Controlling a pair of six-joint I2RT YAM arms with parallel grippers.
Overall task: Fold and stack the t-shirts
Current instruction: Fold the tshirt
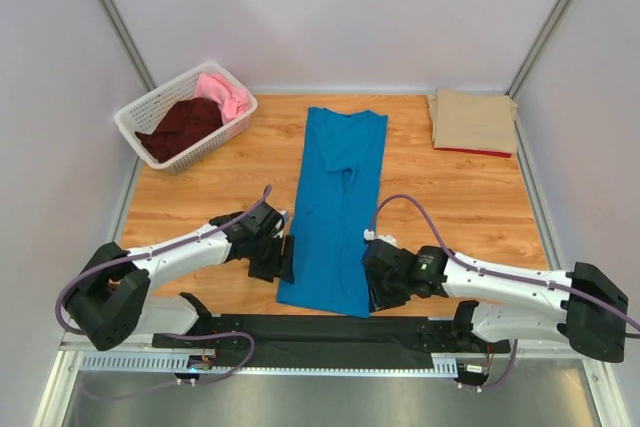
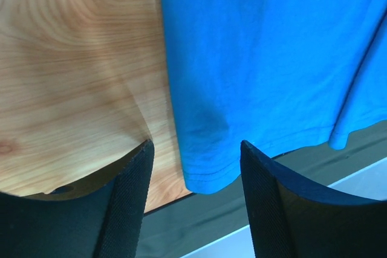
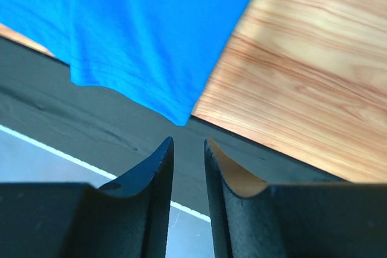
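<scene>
The blue hem corner [image 1: 366, 312] [image 3: 182, 115] lies just beyond its fingers, so my right gripper will spread slightly next, then lower onto that corner to close.
A bright blue t-shirt [image 1: 335, 207], folded into a long strip, lies in the middle of the table with its hem at the near edge. My left gripper [image 1: 285, 257] sits at the hem's left corner. It is part open [image 2: 196, 146], with the blue corner [image 2: 208, 167] lying below the gap. My right gripper [image 1: 372, 282] is at the hem's right corner. Its fingers stand a narrow gap apart [image 3: 188, 142] with nothing between them, and the blue corner [image 3: 175, 110] lies just beyond the tips. A folded tan t-shirt [image 1: 473, 119] rests on a red one [image 1: 470, 151] at the back right.
A white lattice basket [image 1: 140, 112] at the back left holds a dark maroon t-shirt [image 1: 185, 125] and a pink one [image 1: 228, 95]. A black strip [image 1: 330, 327] runs along the table's near edge under the blue hem. Grey walls close in the sides and back.
</scene>
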